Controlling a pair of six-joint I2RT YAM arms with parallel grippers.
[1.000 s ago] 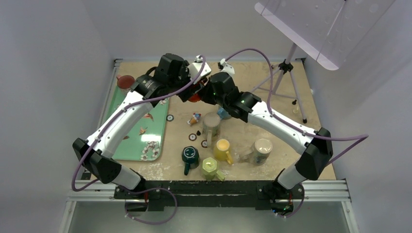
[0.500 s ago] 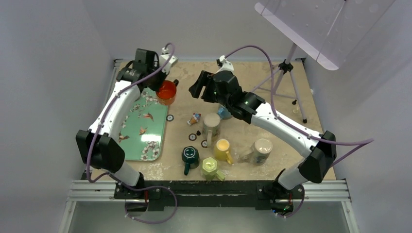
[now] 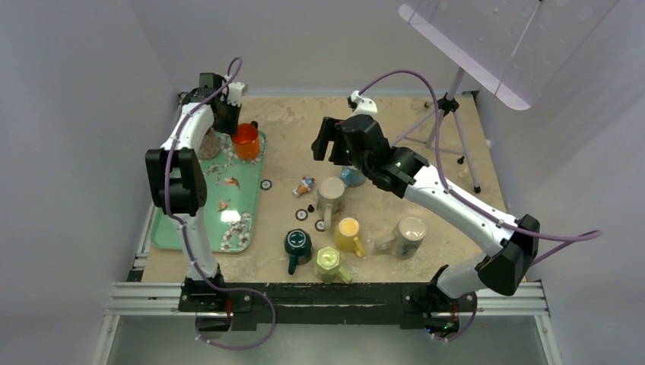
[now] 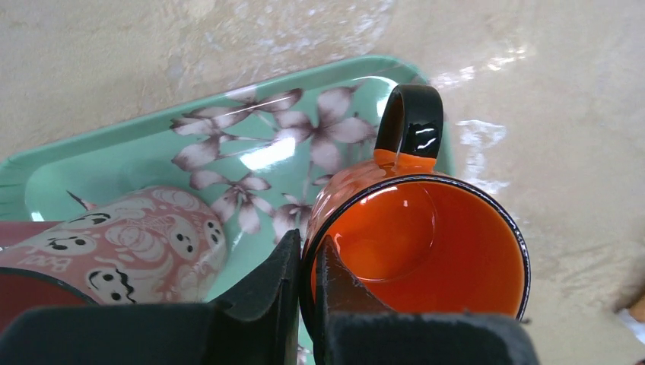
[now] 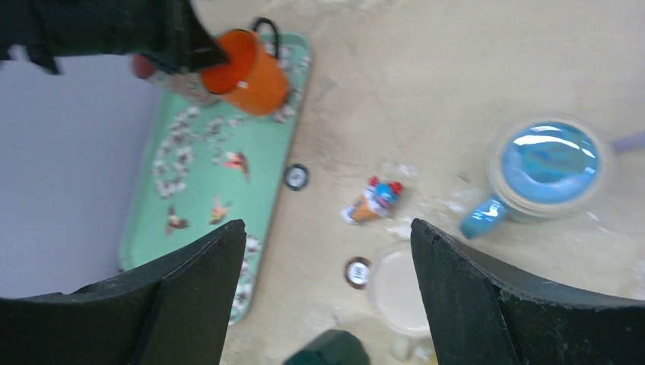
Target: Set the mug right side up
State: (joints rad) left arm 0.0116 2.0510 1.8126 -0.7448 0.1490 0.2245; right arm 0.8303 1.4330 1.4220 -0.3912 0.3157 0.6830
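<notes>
My left gripper next brings the orange mug, already opening up, down onto the tray's far corner point(image 3: 227, 150) point(image 4: 304, 179) and releases the mug's rim, since that corner lies below the gripper.
The orange mug point(image 3: 245, 141) with a black handle stands mouth up at the far right corner of the green tray point(image 3: 163, 236). My left gripper point(image 3: 233, 128) is shut on its rim. In the left wrist view one finger sits inside the orange mug point(image 4: 426, 243) and one outside, my left gripper point(image 4: 306, 247) pinching the near wall. I cannot tell whether its base rests on the tray. My right gripper point(image 3: 325, 141) hangs open above the table's middle. Nothing is between the fingers of my right gripper point(image 5: 327, 228), and the orange mug point(image 5: 247, 72) is far from it at the upper left.
A pink ghost-print mug point(image 4: 114, 243) stands upright on the green tray point(image 4: 114, 163) beside the orange one. On the table are a blue mug point(image 3: 351, 176), a beige mug point(image 3: 331, 194), yellow point(image 3: 348, 232), dark green point(image 3: 297, 243), lime point(image 3: 328, 261) and patterned point(image 3: 411, 236) mugs, a small toy point(image 3: 305, 185), and a tripod point(image 3: 449, 129) at the back right.
My left arm has swung the orange mug left from the back middle of the table to the tray's corner. My right gripper has opened and drawn back to the right.
</notes>
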